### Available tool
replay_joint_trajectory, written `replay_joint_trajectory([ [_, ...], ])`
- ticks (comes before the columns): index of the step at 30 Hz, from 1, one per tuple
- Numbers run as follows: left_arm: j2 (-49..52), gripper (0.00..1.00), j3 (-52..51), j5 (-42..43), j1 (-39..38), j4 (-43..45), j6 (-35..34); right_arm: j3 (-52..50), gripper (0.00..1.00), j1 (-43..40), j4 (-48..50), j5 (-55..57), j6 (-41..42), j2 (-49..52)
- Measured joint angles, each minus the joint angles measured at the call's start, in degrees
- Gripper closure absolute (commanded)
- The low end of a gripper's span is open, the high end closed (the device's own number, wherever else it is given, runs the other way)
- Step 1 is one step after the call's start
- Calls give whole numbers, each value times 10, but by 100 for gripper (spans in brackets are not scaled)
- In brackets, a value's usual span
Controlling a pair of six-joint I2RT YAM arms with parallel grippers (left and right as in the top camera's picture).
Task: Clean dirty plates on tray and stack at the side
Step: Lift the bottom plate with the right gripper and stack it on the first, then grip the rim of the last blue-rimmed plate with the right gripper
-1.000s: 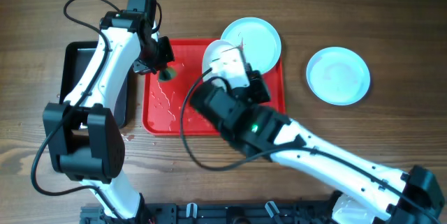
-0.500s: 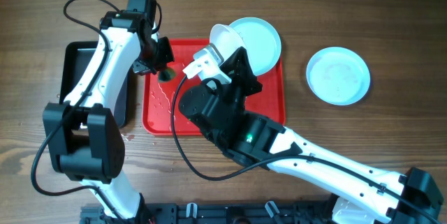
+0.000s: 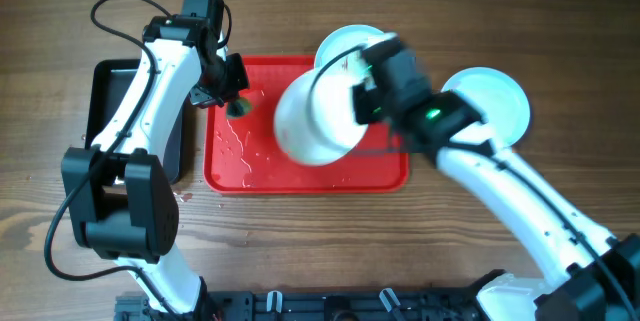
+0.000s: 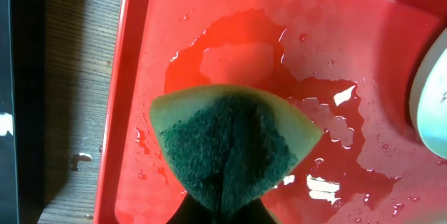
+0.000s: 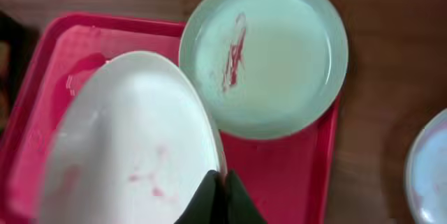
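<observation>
The third pale plate (image 3: 492,101) (image 5: 429,169) is below my right gripper and to its right in the overhead view, so next I will move over it, lower and let go to stack.
My right gripper (image 3: 362,101) is shut on the rim of a white plate (image 3: 310,121) with faint red smears (image 5: 150,178) and holds it lifted over the red tray (image 3: 380,166). Its fingertips (image 5: 209,189) pinch the plate's edge. A second plate (image 3: 345,41), greenish in the right wrist view (image 5: 279,56), has a red smear and lies on the tray's back right corner. A third pale plate (image 3: 505,101) lies on the table to the right. My left gripper (image 3: 238,104) is shut on a green sponge (image 4: 227,140) above the wet back left of the tray (image 4: 115,147).
A smaller black tray (image 3: 105,91) lies left of the red tray, and its edge shows in the left wrist view (image 4: 24,77). Water puddles (image 4: 328,105) spread over the red tray's floor. Wooden table surrounds both trays.
My right arm has swung round and now reaches in from the right. The white plate has gone from tilted at the tray's back to held over its middle. The left arm has not moved.
</observation>
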Motion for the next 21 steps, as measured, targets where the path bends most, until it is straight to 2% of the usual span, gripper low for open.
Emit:
replay_joint_trajectory([
  [3, 0, 96, 0, -1, 0, 0, 0, 0, 96, -193, -43, -80, 11, -7],
  [7, 0, 96, 0, -1, 0, 0, 0, 0, 95, -362, -75, -94, 15, -7],
  [10, 0, 96, 0, -2, 0, 0, 0, -19, 96, -453, -76, -80, 15, -7],
  [12, 0, 96, 0, -2, 0, 0, 0, -39, 96, -499, -78, -48, 16, -4],
  [15, 0, 96, 0, -2, 0, 0, 0, -49, 94, -514, -77, -29, 28, 16],
  [19, 0, 96, 0, -2, 0, 0, 0, -49, 76, -513, -71, -46, 38, 47],
  [21, 0, 96, 0, -2, 0, 0, 0, -51, 73, -501, -53, -100, 17, 50],
])
